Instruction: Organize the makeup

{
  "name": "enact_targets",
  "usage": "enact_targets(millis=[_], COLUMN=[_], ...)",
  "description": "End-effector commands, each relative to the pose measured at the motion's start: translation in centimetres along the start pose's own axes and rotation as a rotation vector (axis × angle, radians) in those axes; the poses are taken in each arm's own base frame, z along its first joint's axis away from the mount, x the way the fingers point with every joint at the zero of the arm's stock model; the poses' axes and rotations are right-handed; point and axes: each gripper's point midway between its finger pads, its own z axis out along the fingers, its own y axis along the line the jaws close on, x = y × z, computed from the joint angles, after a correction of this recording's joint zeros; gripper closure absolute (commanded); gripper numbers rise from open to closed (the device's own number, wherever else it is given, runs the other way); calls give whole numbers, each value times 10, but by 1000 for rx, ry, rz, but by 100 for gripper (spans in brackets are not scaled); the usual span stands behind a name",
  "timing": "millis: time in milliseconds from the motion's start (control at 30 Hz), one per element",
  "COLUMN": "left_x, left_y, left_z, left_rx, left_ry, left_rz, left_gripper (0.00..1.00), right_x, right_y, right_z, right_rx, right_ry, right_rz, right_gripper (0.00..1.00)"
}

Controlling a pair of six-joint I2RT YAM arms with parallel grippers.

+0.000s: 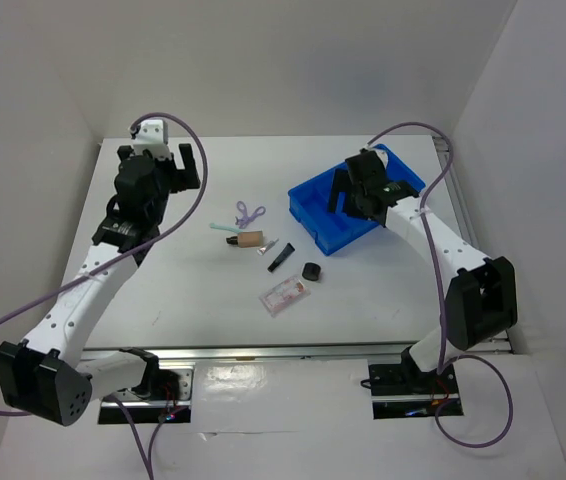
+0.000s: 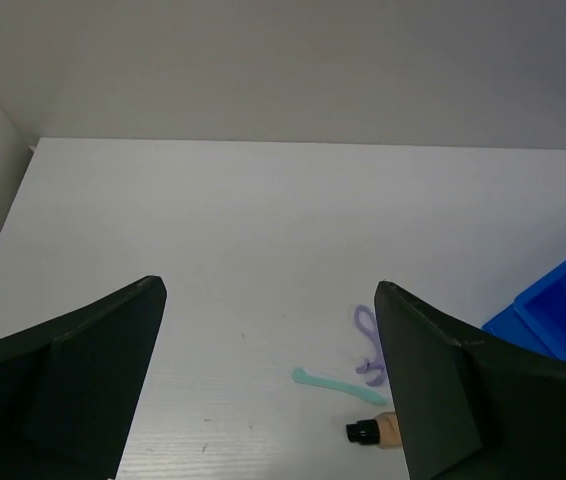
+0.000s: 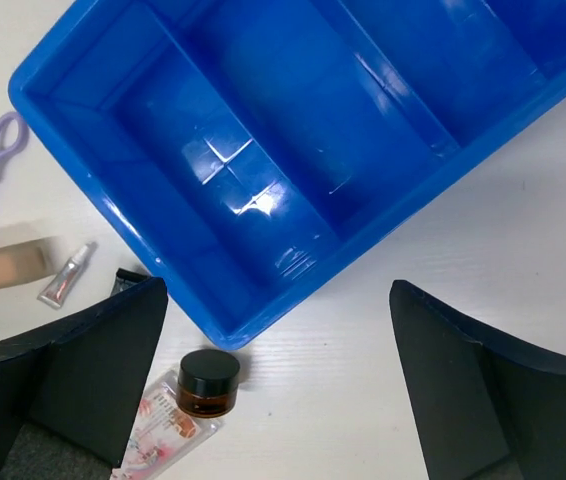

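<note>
My right gripper will go back past the bin's near corner and down, around the round black pot [image 1: 311, 270], because the pot stands loose outside the empty sections of the bin.
The makeup lies loose at mid-table: a purple looped piece [image 1: 250, 212], a mint-green stick [image 1: 225, 228], a tan cylinder with a black end [image 1: 249, 240], a slim black tube [image 1: 280, 257], a round black pot [image 1: 311, 270] and a clear pinkish packet [image 1: 285, 295]. My left gripper [image 1: 181, 168] is open and empty, up and left of them. Its wrist view shows the stick [image 2: 338, 384], loop [image 2: 367, 340] and cylinder [image 2: 373, 431]. My right gripper [image 1: 356, 190] is open and empty above the bin. Its wrist view shows the pot [image 3: 208, 380] and packet [image 3: 163, 440] by its left finger.
A blue plastic bin [image 1: 308, 215] with divided compartments sits at the right back; it holds nothing in the right wrist view [image 3: 293, 300]. A small clear tube with a white cap [image 3: 65, 275] lies beside the tan cylinder [image 3: 3, 268]. White walls enclose the table.
</note>
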Motion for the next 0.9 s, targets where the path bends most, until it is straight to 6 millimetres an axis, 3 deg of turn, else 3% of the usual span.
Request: enact_targets(millis=[0, 67, 100, 200, 300, 367, 500, 533, 600, 633, 700, 867], left_x=[17, 21, 16, 29, 34, 42, 56, 56, 57, 56, 50, 47], left_y=[2, 9, 24, 45, 37, 17, 5, -1, -6, -9, -15, -19], left_z=[-10, -11, -12, -18, -18, -7, 0, -2, -2, -4, -5, -8], left_rx=[-23, -63, -170, -312, -234, -133, -92, -56, -29, -10, 16, 13], left_ry=[145, 168, 147, 161, 200, 255, 378, 393, 399, 393, 374, 387], left_rz=[-16, -4, -61, -113, -18, 2, 15, 9, 4, -3, -9, -19], left_gripper=[0, 0, 0, 0, 0, 0, 0, 0, 0, 0, 0, 0], right_x=[-2, -6, -8, -14, -16, -11, 16, 36, 55, 74, 94, 118], right_y=[9, 12, 14, 18, 36, 54, 94, 109, 120, 127, 113, 71], right_z=[-1, -7, -7, -15, -21, -26, -44, -50, -54, -59, -53, -57], right_rx=[-17, -46, -50, -88, -201, -303, -440, -476, -482, -489, -395, -233], right_ry=[-57, -78, -86, -107, -109, -74, -30, -4, 23, 64, 106, 140], right_rz=[-8, -9, -6, -39, -101, -147, -257, -301, -306, -305, -279, -92], right_gripper=[0, 0, 0, 0, 0, 0, 0, 0, 0, 0, 0, 0])
